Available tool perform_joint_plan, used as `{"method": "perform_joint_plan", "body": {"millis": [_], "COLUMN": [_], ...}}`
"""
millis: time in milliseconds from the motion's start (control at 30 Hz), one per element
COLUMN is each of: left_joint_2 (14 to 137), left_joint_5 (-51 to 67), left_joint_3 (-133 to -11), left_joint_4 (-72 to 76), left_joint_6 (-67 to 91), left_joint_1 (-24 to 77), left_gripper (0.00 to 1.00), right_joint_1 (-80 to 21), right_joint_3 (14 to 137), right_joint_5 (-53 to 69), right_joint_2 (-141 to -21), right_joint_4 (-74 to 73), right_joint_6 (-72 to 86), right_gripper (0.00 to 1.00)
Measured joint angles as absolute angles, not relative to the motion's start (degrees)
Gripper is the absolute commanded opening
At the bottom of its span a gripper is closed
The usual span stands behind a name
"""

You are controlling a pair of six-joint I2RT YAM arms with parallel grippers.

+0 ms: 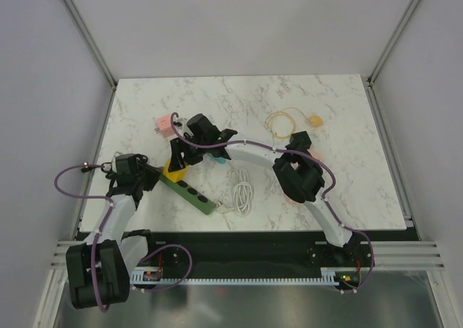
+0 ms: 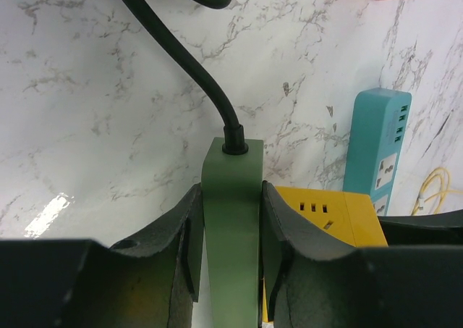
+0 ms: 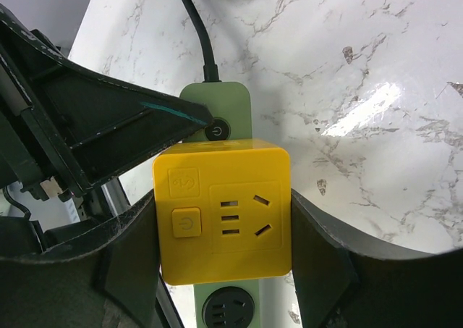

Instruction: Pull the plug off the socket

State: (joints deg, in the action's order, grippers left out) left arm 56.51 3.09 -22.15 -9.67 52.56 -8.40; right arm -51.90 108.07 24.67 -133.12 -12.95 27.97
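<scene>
My right gripper lifts the cube next, moves right in the top view past the yellow cable, lowers it and releases it, because the tabletop there is clear.
The socket is a green power strip (image 1: 194, 193) lying slantwise at the table's front left, with a black cord leaving its end (image 2: 231, 143). My left gripper (image 2: 231, 252) is shut on the strip's two long sides near the cord end. The plug is a yellow cube adapter (image 3: 224, 212) sitting over the strip's top face, just in front of the round power button (image 3: 217, 130). My right gripper (image 3: 224, 252) is shut on the cube's left and right sides. The frames do not show whether its pins are still in the strip. An empty round outlet (image 3: 228, 310) shows below the cube.
A teal power strip (image 2: 377, 150) lies just beyond the yellow cube. A pink adapter (image 1: 165, 126) sits further back left. A coiled white cable (image 1: 242, 192) lies right of the green strip, and a thin yellow cable (image 1: 288, 120) at the back right.
</scene>
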Motion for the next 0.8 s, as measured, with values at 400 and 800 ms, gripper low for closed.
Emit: {"method": "perform_joint_plan", "body": {"millis": [400, 800], "left_joint_2": [56.4, 56.6], "left_joint_5": [4.1, 3.1], "left_joint_3": [-22.2, -22.1], "left_joint_4": [-7.7, -9.9], "left_joint_6": [52.9, 52.9], "left_joint_1": [-8.2, -8.3], "left_gripper": [0.02, 0.02], "right_joint_1": [-48.4, -51.2], "right_joint_3": [103.8, 106.5], "right_joint_5": [32.4, 26.8], "right_joint_2": [-133.1, -133.1], "right_joint_4": [-5.3, -10.5], "right_joint_6": [33.8, 29.3], "right_gripper": [0.00, 0.00]}}
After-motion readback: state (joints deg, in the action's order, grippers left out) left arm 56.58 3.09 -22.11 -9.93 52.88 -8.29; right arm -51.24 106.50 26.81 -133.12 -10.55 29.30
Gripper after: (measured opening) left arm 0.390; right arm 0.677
